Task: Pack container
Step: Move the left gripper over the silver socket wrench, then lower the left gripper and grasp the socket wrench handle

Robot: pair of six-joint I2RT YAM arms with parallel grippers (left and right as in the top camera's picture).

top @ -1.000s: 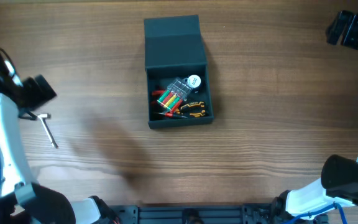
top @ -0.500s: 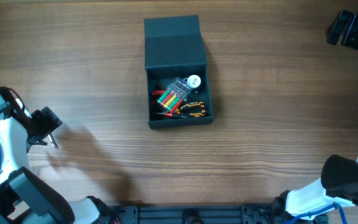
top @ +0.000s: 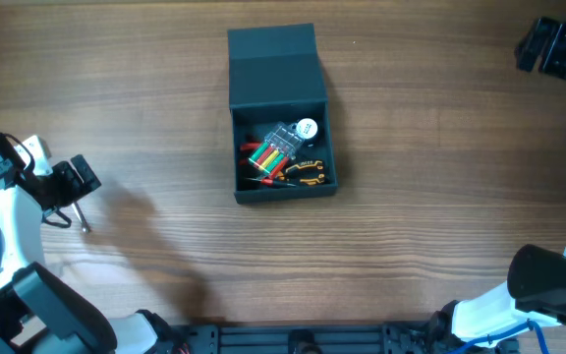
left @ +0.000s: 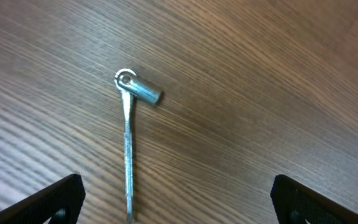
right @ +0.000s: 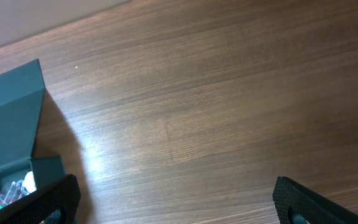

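Observation:
The robot next needs to lower its left gripper, unturned, and close it on the wrench's handle (top: pixel 78 210) (left: pixel 128 154) below, as the handle already runs lengthwise between the open fingers.
The container (top: pixel 247 189) is a dark teal-grey box at the table's middle, its flap lid (top: pixel 273 61) folded open to the far side. Inside lie coloured bits (top: pixel 271 152), yellow-handled pliers (top: pixel 308 170) and a white round piece (top: pixel 306 128). A metal T-shaped socket wrench (left: pixel 129 134) lies on the wood at the left; only its tip (top: pixel 85 225) shows in the overhead view. My left gripper (top: pixel 77 180) hovers over it, open (left: pixel 179 202), the wrench's shaft between the fingers nearer the left one. My right gripper (top: pixel 543 44) is open (right: pixel 179 199) at the far right, empty, with the container's lid (right: pixel 8 121) at its view's left.
The wooden table (top: pixel 440 197) runs bare around the box. The arm bases sit along the near edge (top: pixel 293 339).
My left gripper has come down towards the wrench, now covering most of it. The wrench, the container and the right arm have not moved.

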